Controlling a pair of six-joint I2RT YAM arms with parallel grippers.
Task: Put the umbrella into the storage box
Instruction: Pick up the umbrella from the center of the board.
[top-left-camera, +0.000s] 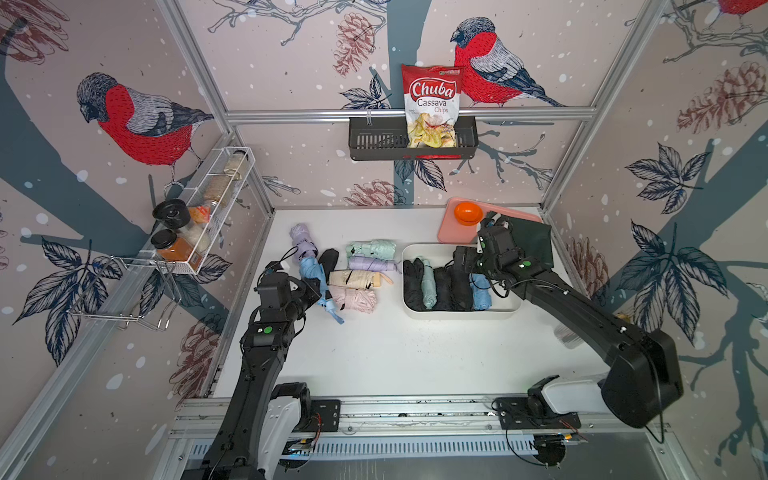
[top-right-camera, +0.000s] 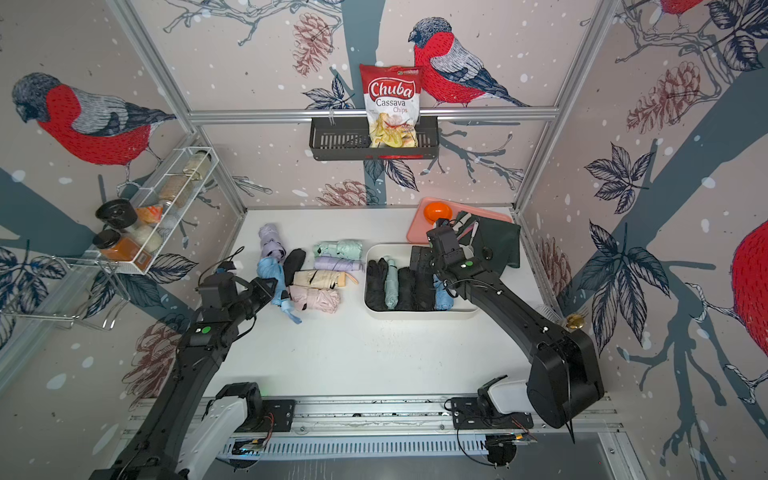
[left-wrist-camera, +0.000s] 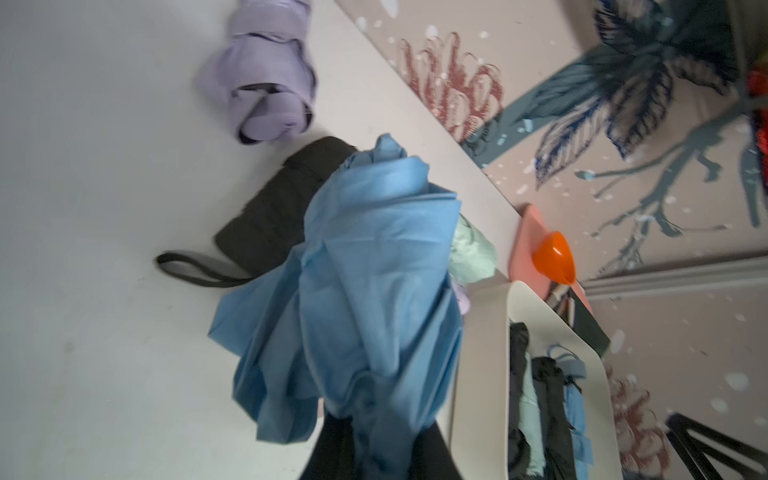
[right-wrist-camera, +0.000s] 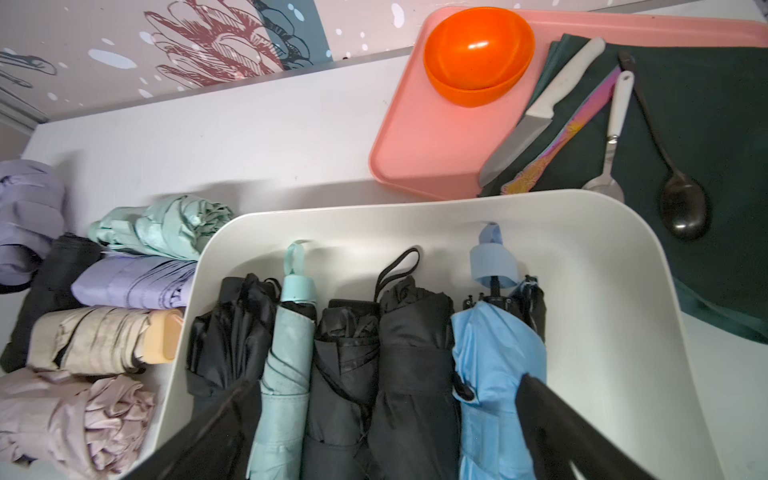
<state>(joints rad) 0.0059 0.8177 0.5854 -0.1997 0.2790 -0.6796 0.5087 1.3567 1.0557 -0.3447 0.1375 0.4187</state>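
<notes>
The light blue umbrella's cloth (top-left-camera: 313, 269) is held away from the box (top-left-camera: 457, 314), so my right gripper should next swing and tilt across the box toward my left gripper, onto the cloth.
My left gripper (top-left-camera: 322, 293) (left-wrist-camera: 374, 451) is shut on a light blue folded umbrella (top-left-camera: 311, 272) (top-right-camera: 269, 272) (left-wrist-camera: 374, 270), left of the loose pile. In the left wrist view its cloth hangs loose and its far end stands over a black umbrella (left-wrist-camera: 282, 216). The cream-white storage box (top-left-camera: 457, 314) (top-right-camera: 419, 314) (right-wrist-camera: 415, 212) lies to the right and holds several folded umbrellas, black, mint and blue, side by side. My right gripper (top-left-camera: 461, 262) (right-wrist-camera: 380, 415) hovers open over them, its fingers (right-wrist-camera: 557, 424) apart with nothing gripped.
Loose umbrellas lie between the arms: lilac (top-left-camera: 303, 241), mint (top-left-camera: 370, 249), purple (top-left-camera: 370, 264), beige (top-left-camera: 357, 279), pink (top-left-camera: 353, 299). Behind the box sits a pink tray (right-wrist-camera: 415, 158) with an orange bowl (right-wrist-camera: 478, 54), and a green cloth bearing cutlery. A black wall basket (top-left-camera: 374, 143) holds a chips bag.
</notes>
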